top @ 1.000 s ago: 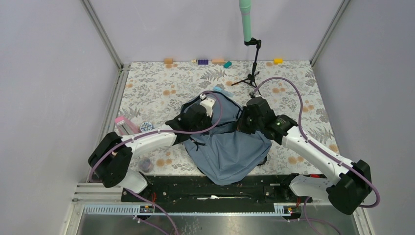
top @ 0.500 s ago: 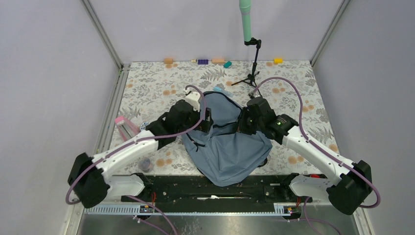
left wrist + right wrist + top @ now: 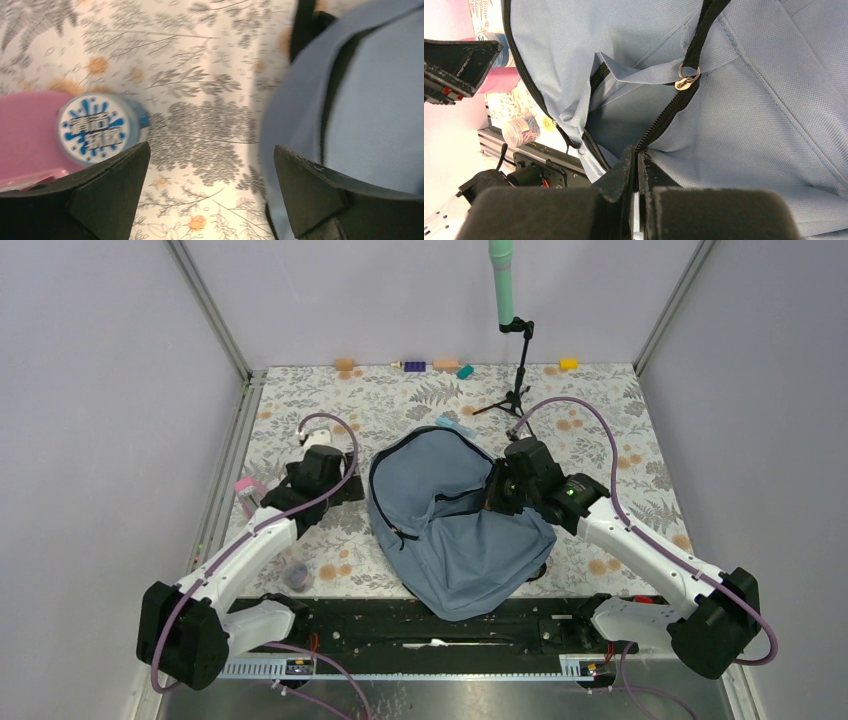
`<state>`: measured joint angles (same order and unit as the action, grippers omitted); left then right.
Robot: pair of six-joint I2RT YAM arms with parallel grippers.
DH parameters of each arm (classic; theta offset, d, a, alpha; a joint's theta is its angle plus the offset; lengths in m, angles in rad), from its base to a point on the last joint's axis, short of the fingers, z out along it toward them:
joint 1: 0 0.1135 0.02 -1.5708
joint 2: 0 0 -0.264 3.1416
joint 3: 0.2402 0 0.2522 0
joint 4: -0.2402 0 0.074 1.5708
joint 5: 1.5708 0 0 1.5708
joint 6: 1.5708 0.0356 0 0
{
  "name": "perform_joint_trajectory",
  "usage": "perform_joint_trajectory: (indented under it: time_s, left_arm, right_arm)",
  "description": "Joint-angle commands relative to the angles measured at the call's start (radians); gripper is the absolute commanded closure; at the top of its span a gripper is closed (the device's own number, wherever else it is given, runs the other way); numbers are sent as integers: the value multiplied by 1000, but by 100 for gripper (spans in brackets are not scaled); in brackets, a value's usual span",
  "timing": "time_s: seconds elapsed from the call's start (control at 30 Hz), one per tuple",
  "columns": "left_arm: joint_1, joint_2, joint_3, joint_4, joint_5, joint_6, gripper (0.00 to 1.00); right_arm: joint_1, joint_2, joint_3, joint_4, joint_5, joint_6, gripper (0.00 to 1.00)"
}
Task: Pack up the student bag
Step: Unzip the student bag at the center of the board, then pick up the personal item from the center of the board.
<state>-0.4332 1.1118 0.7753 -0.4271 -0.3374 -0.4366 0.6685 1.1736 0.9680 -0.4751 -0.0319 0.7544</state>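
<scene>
The left gripper shifts toward the left in its wrist view next and lowers to close around the blue-and-white lid [image 3: 97, 129], since only floral tabletop lies between its fingers.
The student bag [image 3: 450, 535], grey-blue with black zippers, lies flat in the middle of the table. Its zipper opening gapes in the right wrist view, with a metal pull ring [image 3: 686, 80] on the zipper. My right gripper [image 3: 497, 497] is shut on the bag's zipper edge [image 3: 659, 127] at the right side of the opening. My left gripper [image 3: 345, 485] hangs open just left of the bag and holds nothing. In the left wrist view the left gripper [image 3: 211, 150] has only floral tabletop between its fingers, and the bag [image 3: 375, 110] is at the right.
A round blue-and-white lid [image 3: 97, 127] and a pink item [image 3: 250, 495] sit left of the left gripper. A small jar of coloured bits [image 3: 295, 575] stands near the left arm. A tripod [image 3: 515, 390] and small coloured blocks [image 3: 414, 366] stand at the back.
My left gripper has opened, let go of the bag and swung left, away from it. The lifted bag flap has dropped flat. The right arm has not moved.
</scene>
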Motion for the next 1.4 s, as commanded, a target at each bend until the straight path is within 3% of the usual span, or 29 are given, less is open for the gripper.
perform_joint_trajectory:
  time_s: [0.0, 0.57, 1.13, 1.37]
  left_arm:
    - [83, -15, -21, -7, -108, -72, 1]
    - [194, 71, -54, 29, -278, -155, 1]
    - [243, 169, -49, 54, -232, -140, 1]
    - [243, 172, -55, 61, -150, -156, 8]
  right_arm:
    - [6, -33, 50, 55, -45, -17, 100]
    - [6, -32, 37, 61, -56, -21, 100]
    - [7, -43, 25, 60, -59, -15, 100]
    - [7, -44, 27, 61, -60, -16, 100]
